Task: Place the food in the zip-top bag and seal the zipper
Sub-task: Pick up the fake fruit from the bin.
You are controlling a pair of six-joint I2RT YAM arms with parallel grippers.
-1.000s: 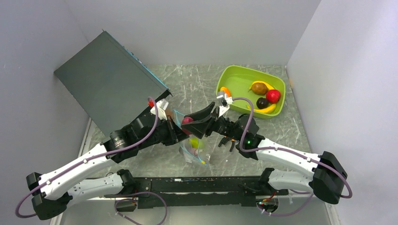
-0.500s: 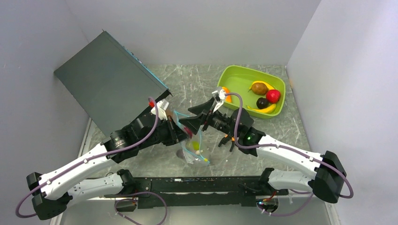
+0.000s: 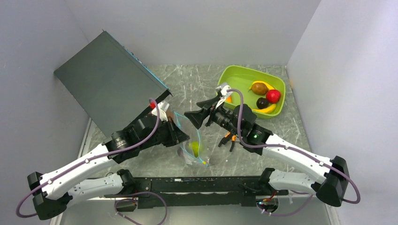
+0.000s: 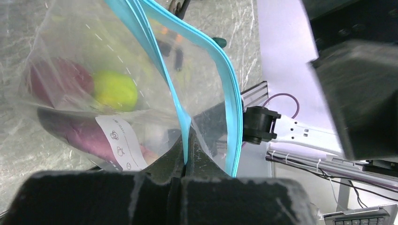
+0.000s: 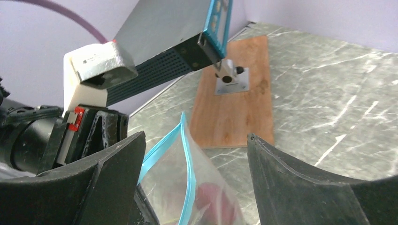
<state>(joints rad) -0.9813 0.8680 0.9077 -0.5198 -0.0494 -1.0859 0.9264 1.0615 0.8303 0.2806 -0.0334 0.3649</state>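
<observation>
The orange piece [image 3: 229, 99] is still in the tray, so my empty right gripper will next swing outward from the bag, tilt down and go down onto that piece.
The clear zip-top bag [image 3: 191, 140] hangs open-mouthed from my left gripper [image 3: 180, 133], which is shut on one side of the blue zipper [image 4: 231, 93]. In the left wrist view the jaws [image 4: 186, 161] pinch that strip. Inside the bag lie a green apple [image 4: 115, 89], a purple piece [image 4: 75, 136] and a reddish piece [image 5: 213, 199]. My right gripper [image 3: 196, 111] hovers open just above the bag's mouth, with nothing between its fingers [image 5: 195, 136]. More food sits in the lime-green tray [image 3: 234, 75]: a brown pear [image 3: 258, 87], a red piece [image 3: 273, 95], a dark plum [image 3: 262, 102] and bananas [image 3: 267, 108].
A large dark grey box [image 3: 108, 77] leans at the back left, close behind the left arm. A wooden board [image 5: 234, 98] lies under its end. Black-and-orange pliers [image 3: 228, 139] rest on the table below the right arm. An orange piece [image 3: 227, 97] peeks out at the tray's left rim.
The right gripper has opened wide and drawn up and back from the bag's mouth. The reddish piece it carried now lies inside the bag. The left gripper still holds the zipper edge.
</observation>
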